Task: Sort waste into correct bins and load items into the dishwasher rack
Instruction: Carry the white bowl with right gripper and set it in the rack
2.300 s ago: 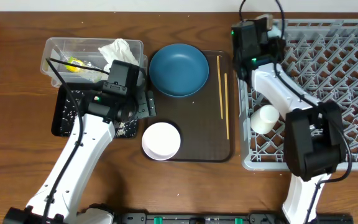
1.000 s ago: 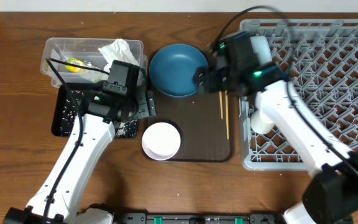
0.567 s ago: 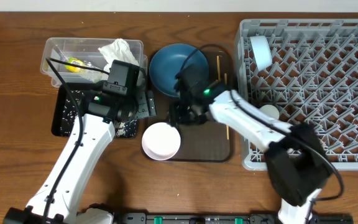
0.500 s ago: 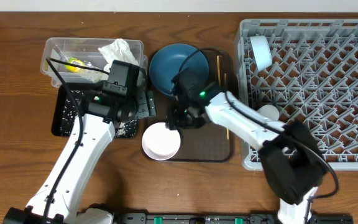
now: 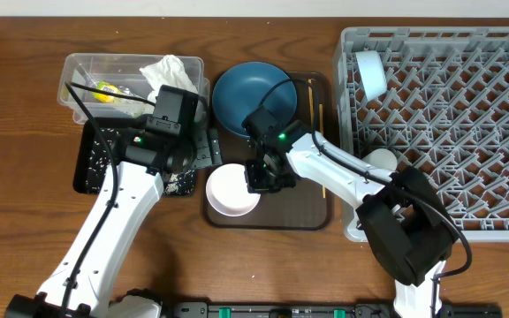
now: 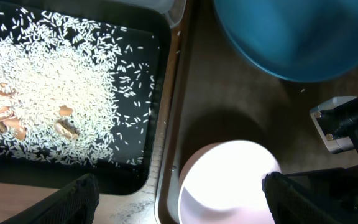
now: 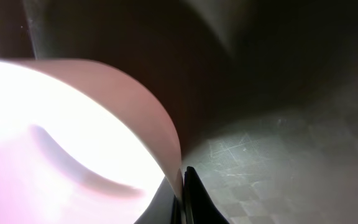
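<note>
My right gripper has the white bowl and should next go up, carry it outward to the empty rack [image 5: 449,124] slots beside the light blue bowl, tilt it and let go.
My right gripper [image 5: 259,177] is shut on the right rim of the white bowl [image 5: 231,191], which sits at the left edge of the brown serving tray [image 5: 281,210]. In the right wrist view the fingers [image 7: 182,193] pinch the bowl wall [image 7: 61,137]. My left gripper [image 5: 205,147] is open and empty above the black tray's right edge, fingers wide apart. The dark blue dish [image 5: 254,99] and two chopsticks [image 5: 314,124] lie on the tray. The light blue bowl [image 5: 370,74] and small white cup [image 5: 380,162] are in the rack [image 5: 449,124].
The clear tub [image 5: 82,72] at the far left holds the tissue [image 5: 168,72] and the yellow-green wrapper [image 5: 104,91]. The black tray [image 5: 89,163] in front of it holds rice [image 6: 55,87] and a few brown scraps.
My right arm has left the rack's far left corner, where the light blue bowl now stands, crossed to the brown tray and shut on the white bowl's rim. The left arm is still.
</note>
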